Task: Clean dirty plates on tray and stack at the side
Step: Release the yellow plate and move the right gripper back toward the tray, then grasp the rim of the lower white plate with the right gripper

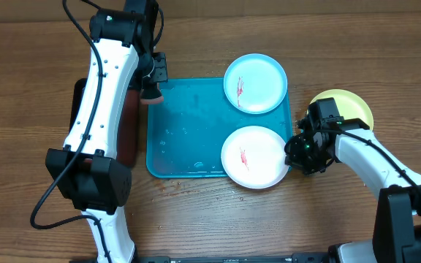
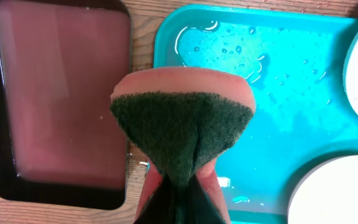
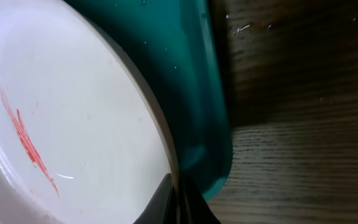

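My right gripper is holding the white plate, which sticks out over the tray's near edge. It will next move the plate outward and to the left in the overhead view, down onto the tray's open middle.
The turquoise tray [image 1: 185, 131] holds a light blue plate [image 1: 255, 83] at its far right, and an all-white plate [image 1: 254, 157] is held over its near right corner; both plates carry red smears. The yellow-green plate [image 1: 346, 108] lies on the table right of the tray. My left gripper [image 1: 151, 89] is shut on a pink sponge with a green scouring face [image 2: 182, 127], held over the tray's far left corner [image 2: 166, 37]. My right gripper [image 1: 296, 153] is shut on the right rim of the white plate [image 3: 73, 124], above the tray's edge [image 3: 210, 124].
A black tray with a dark red inside [image 2: 61, 93] lies left of the turquoise tray, partly under the left arm [image 1: 104, 80]. Water drops lie on the turquoise tray's floor. Bare wooden table surrounds the trays.
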Controlling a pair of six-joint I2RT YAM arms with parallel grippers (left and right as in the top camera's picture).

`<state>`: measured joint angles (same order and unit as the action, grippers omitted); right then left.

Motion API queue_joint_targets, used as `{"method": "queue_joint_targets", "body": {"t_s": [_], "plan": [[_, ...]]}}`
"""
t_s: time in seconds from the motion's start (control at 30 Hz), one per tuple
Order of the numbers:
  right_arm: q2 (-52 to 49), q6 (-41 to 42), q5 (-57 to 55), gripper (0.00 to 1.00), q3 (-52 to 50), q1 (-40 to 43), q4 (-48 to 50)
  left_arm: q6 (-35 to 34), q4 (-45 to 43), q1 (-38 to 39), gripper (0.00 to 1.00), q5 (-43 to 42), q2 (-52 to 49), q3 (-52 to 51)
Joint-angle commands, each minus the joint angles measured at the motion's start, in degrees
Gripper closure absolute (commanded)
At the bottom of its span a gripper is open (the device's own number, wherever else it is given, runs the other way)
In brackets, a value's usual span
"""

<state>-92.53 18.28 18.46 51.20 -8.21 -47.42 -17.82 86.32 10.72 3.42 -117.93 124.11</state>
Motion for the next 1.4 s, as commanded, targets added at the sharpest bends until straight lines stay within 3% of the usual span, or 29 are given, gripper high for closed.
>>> {"method": "queue_joint_targets", "body": {"t_s": [0.0,0.17,0.43,0.73,1.3,1.37], "plan": [[-0.2,5.2,2.6,0.96,2.8,-3.0,0.9,0.9,-0.3,-0.1,0.96,-0.5,0.4,0.0],[-0.2,14.7,1.8,0.96,3.3,-10.0,5.8,0.9,-0.2,-0.1,0.96,-0.5,0.4,0.0],[-0.2,31.7,-12.9,0.96,3.3,-23.0,16.6,0.9,-0.2,-0.1,0.96,-0.5,0.4,0.0],[-1.9,33.0,-21.0,0.96,3.3,-27.1,25.6,1.0,-0.8,-0.1,0.96,-0.5,0.4,0.0],[-9.4,33.7,-13.6,0.96,3.9,-27.1,32.1,0.9,-1.4,-0.1,0.96,-1.9,0.4,0.0],[-9.4,32.0,-13.3,0.90,4.4,-27.1,31.5,0.9,-1.4,-0.1,0.96,-2.0,0.4,0.0]]}}
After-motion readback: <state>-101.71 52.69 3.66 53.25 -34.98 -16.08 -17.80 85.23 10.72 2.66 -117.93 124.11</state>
